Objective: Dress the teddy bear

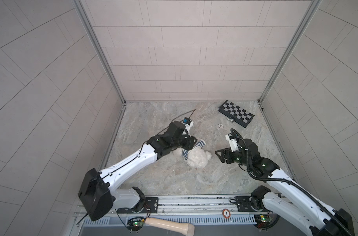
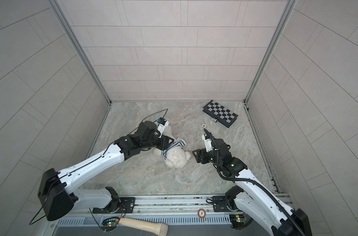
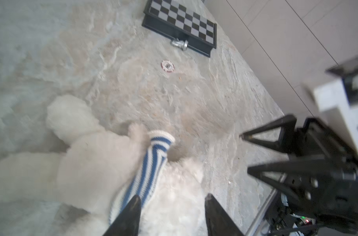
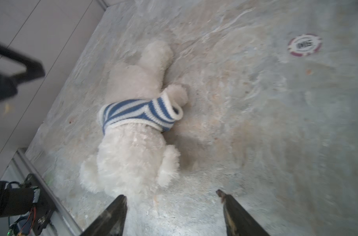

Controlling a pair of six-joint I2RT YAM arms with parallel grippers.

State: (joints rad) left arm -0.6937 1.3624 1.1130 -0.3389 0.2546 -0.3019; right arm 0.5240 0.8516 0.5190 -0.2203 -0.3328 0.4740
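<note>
I should next move my right gripper across toward the bear and down onto its fluffy head (image 1: 199,157) (image 4: 132,157) and close there, since that plush is bare beside the bunched shirt.
The teddy bear (image 1: 197,159) (image 2: 177,159) lies mid-table, a fluffy cream-white plush whose face does not show. A blue-and-white striped shirt (image 4: 137,114) (image 3: 153,163) is bunched around its neck and chest, and one paw lies beside an empty sleeve. My left gripper (image 3: 172,198) (image 1: 191,141) hovers open over the bear beside the shirt, holding nothing. The right gripper (image 4: 171,195) (image 1: 218,156) is open and empty just off the bear's head, on the bear's right in both top views.
A folded chessboard (image 1: 236,113) lies at the back right with a silver chess piece (image 1: 230,120) beside it. A poker chip (image 1: 220,125) sits nearer the middle. A second chip (image 1: 226,213) and a wooden handle (image 1: 170,225) lie at the front rail. Tiled walls enclose three sides.
</note>
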